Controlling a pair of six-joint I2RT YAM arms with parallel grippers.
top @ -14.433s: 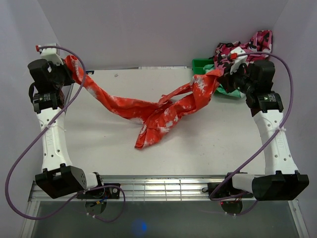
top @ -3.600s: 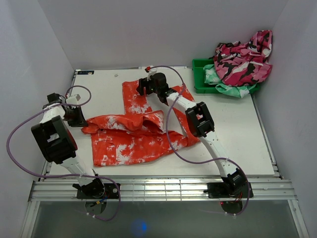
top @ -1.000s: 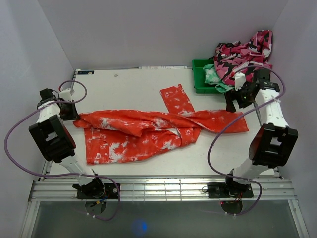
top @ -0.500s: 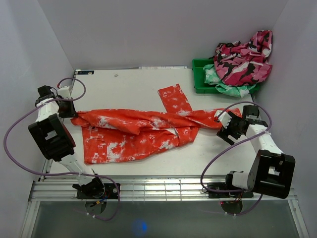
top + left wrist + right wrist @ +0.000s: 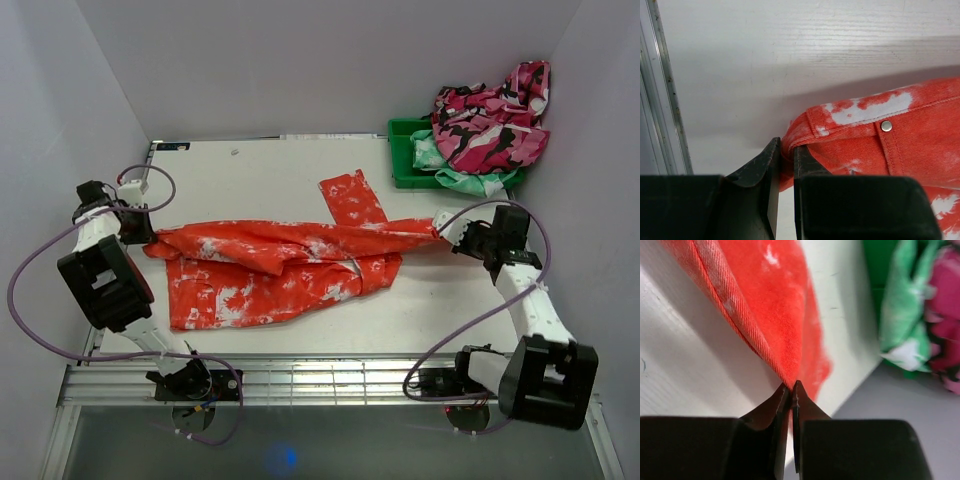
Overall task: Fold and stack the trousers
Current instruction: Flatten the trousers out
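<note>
The trousers (image 5: pixel 280 265) sag in loose folds between the grippers. The left gripper moves toward the bare tabletop (image 5: pixel 136 254) beside the metal bar next and releases the waistband corner.
The red-orange, white-speckled trousers (image 5: pixel 280 265) lie across the middle of the table, one leg stretched right, another piece pointing back (image 5: pixel 352 196). My left gripper (image 5: pixel 138 228) is shut on the waistband corner at the left; the wrist view shows the cloth (image 5: pixel 880 135) pinched between its fingers (image 5: pixel 767 165). My right gripper (image 5: pixel 448 232) is shut on the end of the stretched leg at the right; its wrist view shows the cloth (image 5: pixel 765 300) rising taut from the closed tips (image 5: pixel 791 386).
A green bin (image 5: pixel 410 150) at the back right holds a mint-green and white garment (image 5: pixel 470 180) and a pink, black and white camouflage garment (image 5: pixel 495 115). The table's left metal rail (image 5: pixel 660 100) runs close beside the left gripper.
The right gripper has swung down from beside the bin and taken the leg end, now holding it pulled taut to the right. The left gripper has stayed on the waistband corner.
</note>
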